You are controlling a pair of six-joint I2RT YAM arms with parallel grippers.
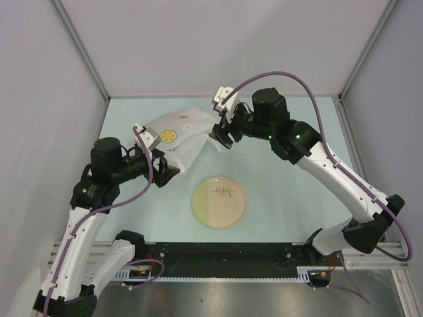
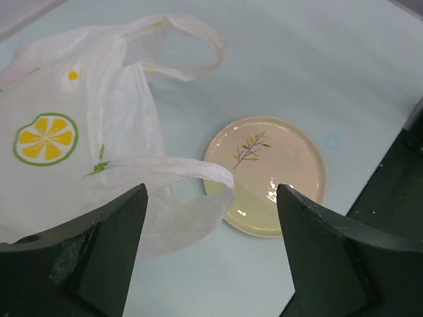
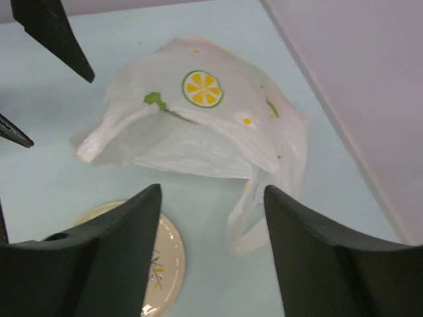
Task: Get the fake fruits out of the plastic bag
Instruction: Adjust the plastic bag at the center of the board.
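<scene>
I will next move my left gripper to the right in the top view, onto the fold of the bag's top edge (image 1: 182,167) (image 2: 223,179), because that lies just beyond the gripper's open fingers.
The plastic bag (image 1: 180,134) lies crumpled on the table at the back left, white with a lemon-slice print. No fake fruits show in any view; the bag's inside is hidden. My left gripper (image 1: 169,176) is open and empty just in front of the bag's near edge. In the left wrist view the bag (image 2: 59,132) fills the left, with one handle loop (image 2: 198,173) between my left gripper's (image 2: 211,191) tips. My right gripper (image 1: 221,139) is open and empty at the bag's right edge. In the right wrist view the bag (image 3: 198,112) lies ahead of my right gripper (image 3: 213,190).
A round beige plate (image 1: 205,211) with a twig print lies on the table in front of the bag, between the arms. It also shows in the left wrist view (image 2: 291,165) and the right wrist view (image 3: 168,254). Enclosure walls stand left, right and behind.
</scene>
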